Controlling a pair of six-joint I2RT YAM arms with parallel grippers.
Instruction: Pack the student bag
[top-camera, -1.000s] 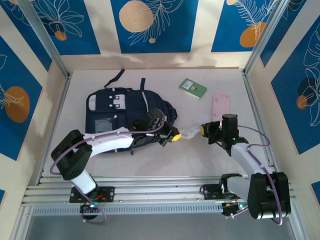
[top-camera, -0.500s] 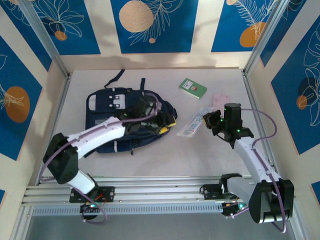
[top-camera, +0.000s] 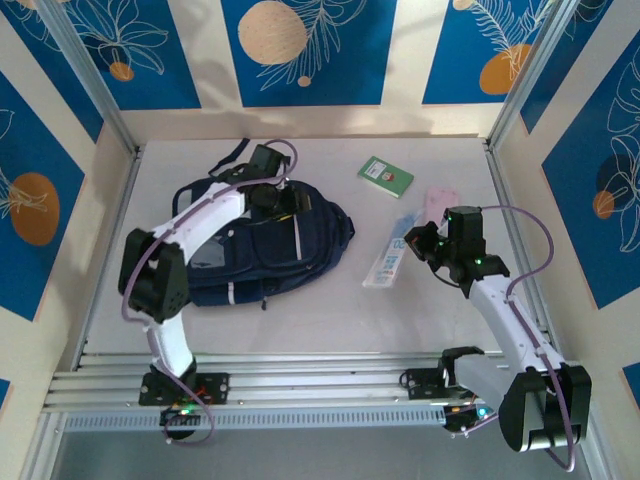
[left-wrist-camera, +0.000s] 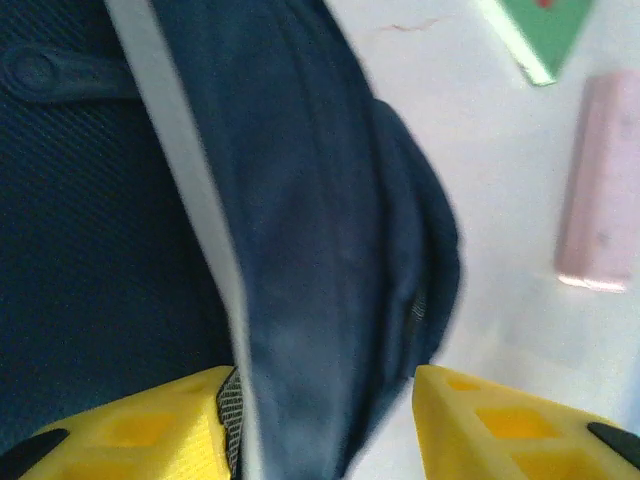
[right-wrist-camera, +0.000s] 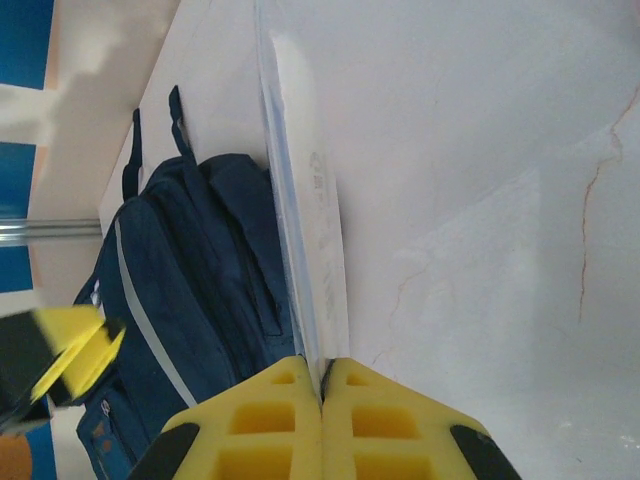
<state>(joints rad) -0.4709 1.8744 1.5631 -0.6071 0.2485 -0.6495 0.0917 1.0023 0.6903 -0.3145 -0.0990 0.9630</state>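
Next, my left gripper lowers and closes both fingers on the bag's grey stripe (top-camera: 297, 230) (left-wrist-camera: 238, 335), as that stripe runs below it, already between its open fingers.
The student bag (top-camera: 240, 250), a navy backpack with a pale stripe, lies flat at the table's left-middle. My left gripper (top-camera: 290, 208) hovers over its far right part. In the left wrist view this gripper (left-wrist-camera: 322, 385) is open, with a fold of the bag (left-wrist-camera: 300, 230) between the yellow fingers (left-wrist-camera: 150, 430); the right finger stands clear of the cloth. My right gripper (top-camera: 412, 240) is shut on one long side of a flat clear packet (top-camera: 388, 260). In the right wrist view the gripper (right-wrist-camera: 322, 375) pinches the packet (right-wrist-camera: 310, 230) edge-on, and the bag (right-wrist-camera: 190, 290) lies beyond.
A green booklet (top-camera: 385, 176) lies at the far middle of the table, and a pink case (top-camera: 440, 205) sits just beyond my right gripper. Both also show past the bag's edge: booklet (left-wrist-camera: 540, 30), case (left-wrist-camera: 600, 190). Walls close in on three sides.
My left gripper left the packet's end, swung back over the bag's far part and opened. The right gripper stayed shut and carried the packet slightly farther and to the right.
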